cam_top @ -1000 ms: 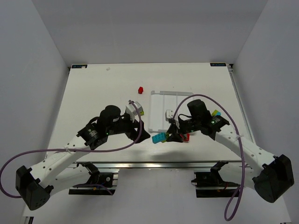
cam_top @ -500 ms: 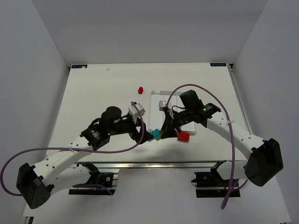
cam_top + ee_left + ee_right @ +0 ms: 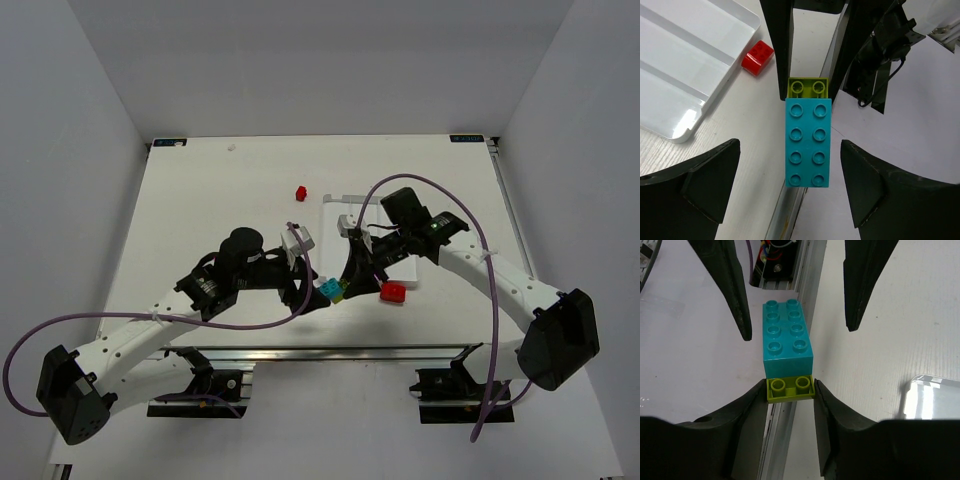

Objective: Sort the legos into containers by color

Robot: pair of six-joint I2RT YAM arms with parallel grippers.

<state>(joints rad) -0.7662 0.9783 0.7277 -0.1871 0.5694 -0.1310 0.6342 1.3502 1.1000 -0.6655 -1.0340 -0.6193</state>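
The lime lego differs in color from the cyan one. So my right gripper next draws away and outward over the tray's middle section (image 3: 372, 212), moves down and releases.
A cyan-blue lego (image 3: 326, 289) and a small lime lego (image 3: 340, 293) are stuck together end to end, held above the table near its front edge. My right gripper (image 3: 790, 392) is shut on the lime lego (image 3: 790, 388), with the cyan lego (image 3: 786, 332) sticking out beyond it. My left gripper (image 3: 790, 185) is open, its fingers (image 3: 710, 185) standing wide on both sides of the cyan lego (image 3: 808, 142) without touching it. The lime lego (image 3: 808, 88) shows beyond it. One red lego (image 3: 393, 292) lies by the white tray (image 3: 385, 205); another red lego (image 3: 301, 191) lies farther back.
The tray's near corner (image 3: 685, 125) and the red lego (image 3: 757, 57) lie just beside the two grippers. The aluminium rail of the table's front edge (image 3: 785, 440) runs under the held legos. Purple cables loop over both arms.
My right gripper has carried the joined legos a little to the left, uncovering the red lego by the tray. My left gripper has moved right and now flanks the cyan lego.
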